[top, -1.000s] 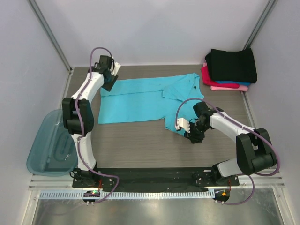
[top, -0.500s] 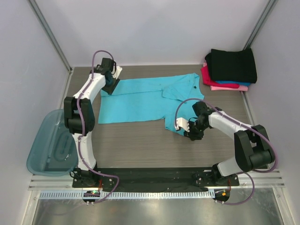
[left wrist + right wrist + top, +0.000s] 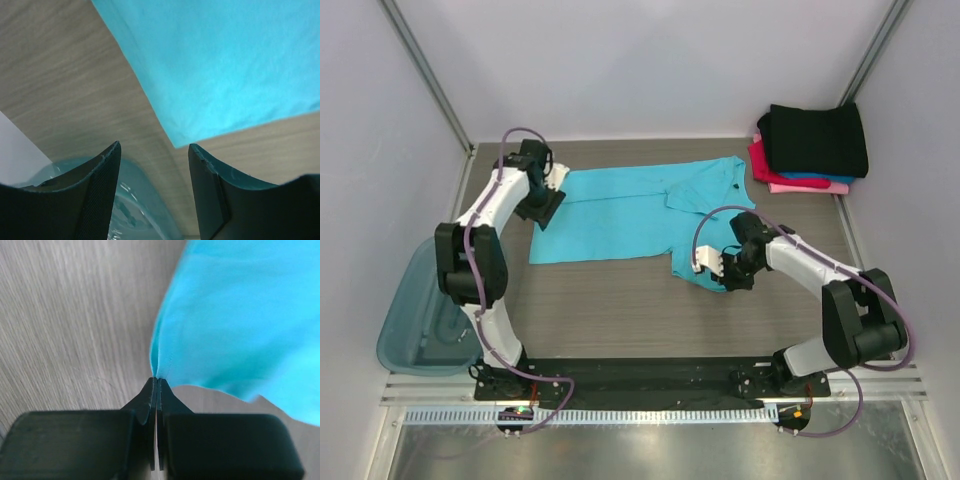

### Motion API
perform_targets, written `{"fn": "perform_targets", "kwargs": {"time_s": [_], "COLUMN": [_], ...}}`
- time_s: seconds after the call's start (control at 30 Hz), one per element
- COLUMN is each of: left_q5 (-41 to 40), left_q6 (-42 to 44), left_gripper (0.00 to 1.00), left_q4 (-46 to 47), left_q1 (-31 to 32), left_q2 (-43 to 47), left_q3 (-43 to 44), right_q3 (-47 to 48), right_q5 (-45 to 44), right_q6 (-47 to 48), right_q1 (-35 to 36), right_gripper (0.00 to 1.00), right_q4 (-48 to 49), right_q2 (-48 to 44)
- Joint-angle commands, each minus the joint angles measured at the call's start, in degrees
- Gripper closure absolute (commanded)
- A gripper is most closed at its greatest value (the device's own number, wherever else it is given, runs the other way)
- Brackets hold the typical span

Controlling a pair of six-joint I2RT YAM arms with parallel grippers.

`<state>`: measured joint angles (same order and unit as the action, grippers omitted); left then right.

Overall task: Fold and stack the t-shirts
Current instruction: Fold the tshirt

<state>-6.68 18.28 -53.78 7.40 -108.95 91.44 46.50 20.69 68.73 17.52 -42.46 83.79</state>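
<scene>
My left gripper is going to move back toward my base next and down onto the shirt's near corner by the bin (image 3: 175,147), because that corner lies flat and free on the tabletop.
A bright turquoise t-shirt (image 3: 620,215) lies spread across the middle of the wood-grain table, partly folded at its right side. My right gripper (image 3: 728,275) is shut on the shirt's near right edge; the right wrist view shows the cloth (image 3: 235,315) pinched at the fingertips (image 3: 157,382). My left gripper (image 3: 542,205) is open and empty above the shirt's left edge; the left wrist view shows the shirt's corner (image 3: 225,75) between and beyond its fingers (image 3: 100,190). A stack of folded shirts, black (image 3: 817,138) over blue and pink (image 3: 770,170), sits at the far right.
A translucent blue-grey plastic bin (image 3: 425,310) sits on the table, at its near left, and also shows in the left wrist view (image 3: 135,210). White walls with metal posts enclose the back and sides. A black rail runs along the near edge.
My left gripper has moved from the far left corner of the shirt toward me along its left edge. My right gripper has closed on the cloth, shifted slightly.
</scene>
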Motion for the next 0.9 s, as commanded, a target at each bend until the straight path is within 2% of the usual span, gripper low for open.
{"fn": "perform_targets", "kwargs": {"time_s": [0.0,0.27,0.5,0.87], "left_q5": [5.09,4.92,6.50,2.99], "left_q6": [1.58,5.80,3.87,4.39], "left_gripper": [0.43,0.46,0.48,0.50], "left_q4": [-7.30,-11.00,-11.09,-7.74], "left_q1": [-2.38,-3.35,-3.36,-4.50], "left_q2": [4.35,3.75,-1.79,-9.35], "left_q3": [-2.31,-7.24,-6.36,-3.11], "right_q3": [5.78,11.41,12.38,12.56], "right_q5": [1.02,1.20,1.02,-0.12], "right_q6": [-3.24,-8.26,-8.96,-8.79], "right_q1": [0.24,0.15,0.24,0.15], "right_gripper": [0.99,0.99,0.99,0.99], "right_q4": [-0.43,-1.40,-0.61,-0.79], "right_q2": [-5.74,-5.74,-3.90,-4.16]}}
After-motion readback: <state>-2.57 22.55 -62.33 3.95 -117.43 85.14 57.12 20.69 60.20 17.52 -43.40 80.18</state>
